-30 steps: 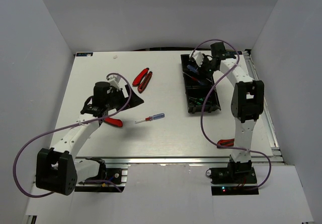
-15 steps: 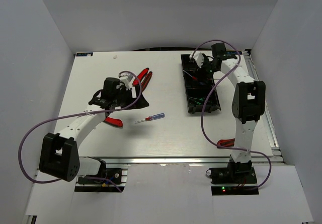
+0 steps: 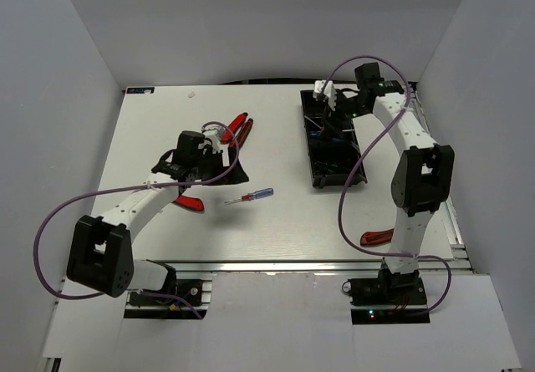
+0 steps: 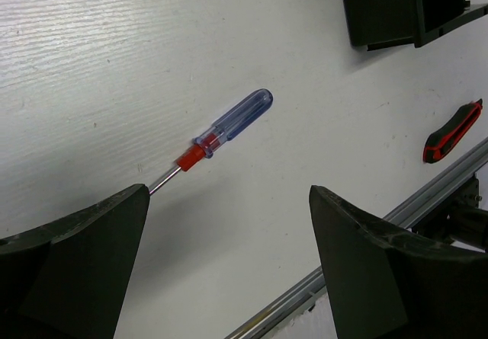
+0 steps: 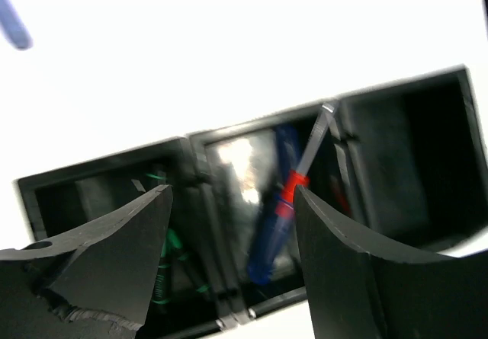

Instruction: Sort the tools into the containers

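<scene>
The tabletop screwdriver's blue handle (image 3: pixel 262 194) (image 5: pixel 12 19) faces the tray, so my right gripper moves back and left in the top view next, then lowers to that handle.
The black tray of containers (image 3: pixel 358 171) lies at the back right. My right gripper (image 3: pixel 328 104) hangs open above it. In the right wrist view the gripper (image 5: pixel 232 194) has nothing between its fingers. Below it a blue-and-red screwdriver (image 5: pixel 276 215) leans in the middle compartment and a green-handled one (image 5: pixel 164 270) lies in the left compartment. Another blue-and-red screwdriver (image 3: pixel 253 196) lies on the table, its handle (image 4: pixel 232 122) just beyond my open, empty left gripper (image 4: pixel 229 194), which hovers left of it (image 3: pixel 227 169). Red utility knives (image 3: pixel 236 129) lie behind the left gripper.
A red-handled tool (image 3: pixel 190 203) lies under the left arm. Another red tool (image 3: pixel 376 238) lies beside the right arm's base near the front rail (image 4: pixel 427 194). White walls close in the table on three sides.
The right gripper has opened and let the blue-and-red screwdriver drop into the middle compartment. The left arm has swung right, toward the screwdriver on the table.
</scene>
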Robot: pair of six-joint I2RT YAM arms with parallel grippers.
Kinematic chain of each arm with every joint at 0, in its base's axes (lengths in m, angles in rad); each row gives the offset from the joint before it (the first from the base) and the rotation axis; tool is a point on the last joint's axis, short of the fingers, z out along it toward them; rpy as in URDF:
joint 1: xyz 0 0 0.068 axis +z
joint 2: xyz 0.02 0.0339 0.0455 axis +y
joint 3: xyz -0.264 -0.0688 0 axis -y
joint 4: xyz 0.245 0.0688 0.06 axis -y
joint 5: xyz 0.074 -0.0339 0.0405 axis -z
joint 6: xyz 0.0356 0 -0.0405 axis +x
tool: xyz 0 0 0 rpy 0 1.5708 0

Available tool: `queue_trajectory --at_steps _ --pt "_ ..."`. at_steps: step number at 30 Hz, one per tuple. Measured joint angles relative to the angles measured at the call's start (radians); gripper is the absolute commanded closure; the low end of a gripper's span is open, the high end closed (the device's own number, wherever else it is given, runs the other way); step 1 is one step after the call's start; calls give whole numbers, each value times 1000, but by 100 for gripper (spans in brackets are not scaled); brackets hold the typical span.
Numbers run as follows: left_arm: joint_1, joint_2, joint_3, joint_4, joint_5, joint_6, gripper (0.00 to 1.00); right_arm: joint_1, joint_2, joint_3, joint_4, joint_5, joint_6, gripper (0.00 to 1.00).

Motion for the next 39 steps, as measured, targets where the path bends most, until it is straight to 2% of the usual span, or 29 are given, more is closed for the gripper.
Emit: queue_trajectory --at_steps 5,9,13,17,23,30,34,39 --pt "0 -33 -3 -11 -49 -27 2 70 -11 -27 -106 -56 -156 26" --pt "0 -113 -8 -29 -115 -72 2 240 -84 -209 -126 -72 -278 21" --pt "0 -220 -8 -62 -203 -130 2 444 -119 -347 -69 -58 -314 20" --pt "0 -320 -16 -112 -298 -206 2 562 -105 -383 64 18 -246 20" --pt "0 -494 -77 -212 -419 -348 2 616 10 -336 245 141 -117 22" --pt "0 -684 -159 -320 -516 -489 2 633 101 -325 311 225 -47 29" --pt "0 -715 -183 -342 -537 -539 2 636 108 -327 337 252 -18 37" --pt "0 -690 -185 -352 -550 -565 2 637 108 -332 350 265 0 55"
